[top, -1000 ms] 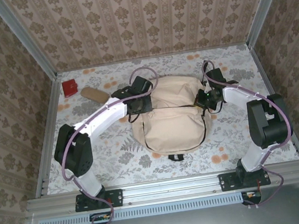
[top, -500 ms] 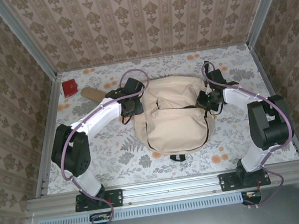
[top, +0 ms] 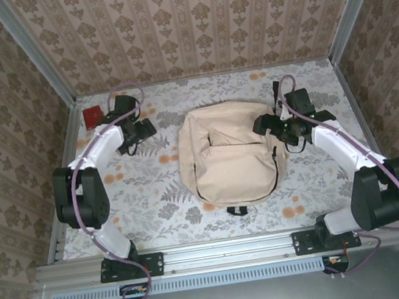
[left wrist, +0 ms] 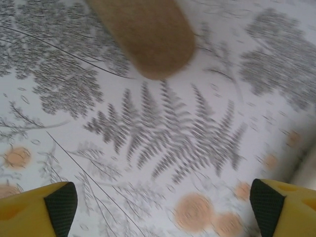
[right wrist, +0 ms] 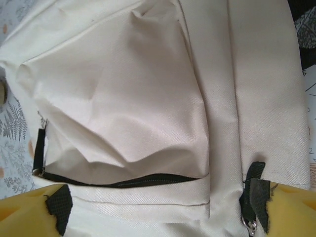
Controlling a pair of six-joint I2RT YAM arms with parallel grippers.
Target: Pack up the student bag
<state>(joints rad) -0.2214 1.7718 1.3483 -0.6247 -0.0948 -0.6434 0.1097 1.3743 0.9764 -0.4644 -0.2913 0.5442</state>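
Next, my left gripper moves outward and down over the tan rounded case (left wrist: 145,34), because its open fingers still stand over bare tablecloth, short of the case's end.
The student bag (top: 230,156), beige with dark zipper lines, lies flat in the middle of the table. My right gripper (top: 264,125) is open at the bag's right upper side. In the right wrist view its jaws stand wide apart, straddling the beige fabric (right wrist: 148,98) and a slightly parted dark zipper (right wrist: 123,181). A metal zipper pull (right wrist: 251,224) sits by the right fingertip. My left gripper (top: 142,130) is open over bare tablecloth at the far left, well apart from the bag. A tan rounded case (left wrist: 145,34) lies just ahead of it.
A small red box (top: 93,117) sits at the far left corner, close to the left arm. The patterned tablecloth (top: 155,200) is bordered by a metal frame (top: 66,176) and wallpapered walls. A black strap end (top: 235,209) pokes out at the bag's near edge.
My left arm has swung away from the bag to the far left, over the tan case. The bag still lies flat. The right gripper has drawn back slightly.
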